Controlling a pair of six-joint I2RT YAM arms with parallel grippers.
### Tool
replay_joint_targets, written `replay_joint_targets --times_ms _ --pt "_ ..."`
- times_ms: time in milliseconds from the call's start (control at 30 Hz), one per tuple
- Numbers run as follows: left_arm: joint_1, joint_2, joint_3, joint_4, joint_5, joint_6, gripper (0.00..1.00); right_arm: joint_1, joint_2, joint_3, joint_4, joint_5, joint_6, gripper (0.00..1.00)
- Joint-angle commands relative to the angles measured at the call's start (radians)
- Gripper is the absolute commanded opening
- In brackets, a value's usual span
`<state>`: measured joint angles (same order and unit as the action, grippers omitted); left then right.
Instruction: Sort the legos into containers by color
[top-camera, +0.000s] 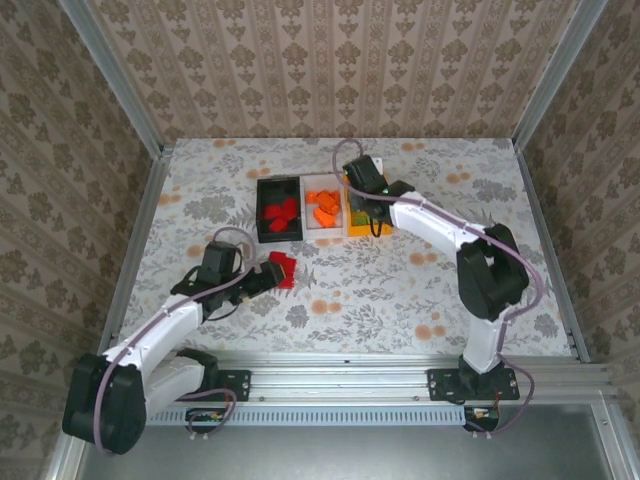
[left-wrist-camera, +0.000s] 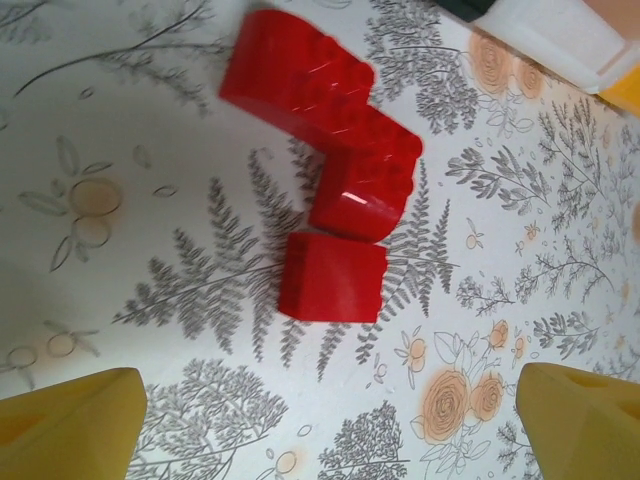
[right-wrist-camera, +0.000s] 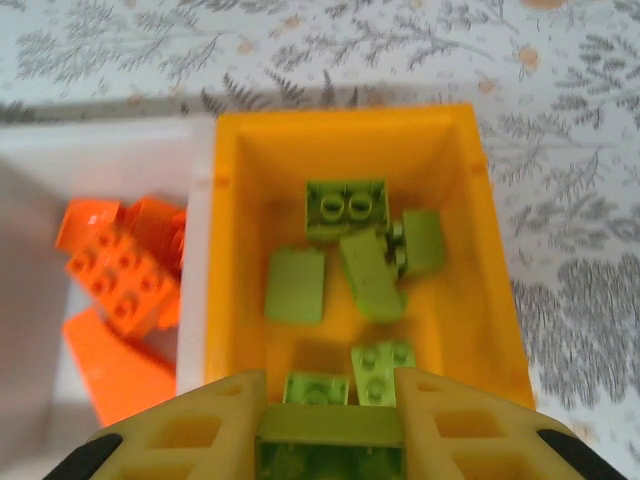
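Next I need to bring my left gripper down toward the tabletop and advance over the nearest red lego (top-camera: 287, 283) to straddle it, as only bare table lies between its open fingertips.
Three red legos (left-wrist-camera: 335, 180) lie together on the flowered table, just ahead of my left gripper (left-wrist-camera: 325, 430), which is open with bare table between its yellow fingertips (left-wrist-camera: 65, 425). From above, these red legos (top-camera: 283, 268) sit right in front of the left gripper (top-camera: 264, 280). My right gripper (right-wrist-camera: 330, 420) is shut on a light green lego (right-wrist-camera: 330, 445), held over the near end of the orange-yellow container (right-wrist-camera: 235, 130). Several green legos (right-wrist-camera: 345, 210) lie inside it. The white container (top-camera: 323, 232) holds orange legos (right-wrist-camera: 120, 275); the black container (top-camera: 262, 210) holds red ones. The right gripper (top-camera: 364, 188) hangs above the orange-yellow container (top-camera: 357, 230).
The three containers stand side by side at the middle back of the table. Metal frame rails (top-camera: 130, 240) and wallpapered walls close the table on the left, right and back. The right arm's elbow (top-camera: 490, 270) stands over the right half.
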<state>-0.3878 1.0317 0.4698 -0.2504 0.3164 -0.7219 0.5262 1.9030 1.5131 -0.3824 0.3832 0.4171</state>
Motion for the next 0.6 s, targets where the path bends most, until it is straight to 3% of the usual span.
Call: replay_joint_targets --times_ms 0,167,267,367,567 --pt "-0.042 0.049 0.059 -0.049 -0.099 0.063 0.97 -0.028 0.105 0.092 -0.072 -0.066 -0.067 0.30" --pt "-0.096 0.166 0.124 -0.093 -0.145 0.100 0.93 -0.065 0.171 0.164 -0.095 -0.098 -0.077 0.36" --pt "-0.111 0.209 0.149 -0.100 -0.171 0.111 0.93 -0.071 0.159 0.170 -0.092 -0.113 -0.082 0.45" --pt "-0.123 0.237 0.170 -0.102 -0.193 0.122 0.93 -0.069 0.122 0.158 -0.088 -0.131 -0.087 0.53" --pt "-0.166 0.320 0.232 -0.125 -0.254 0.155 0.88 -0.051 -0.045 0.021 -0.025 -0.123 -0.073 0.60"
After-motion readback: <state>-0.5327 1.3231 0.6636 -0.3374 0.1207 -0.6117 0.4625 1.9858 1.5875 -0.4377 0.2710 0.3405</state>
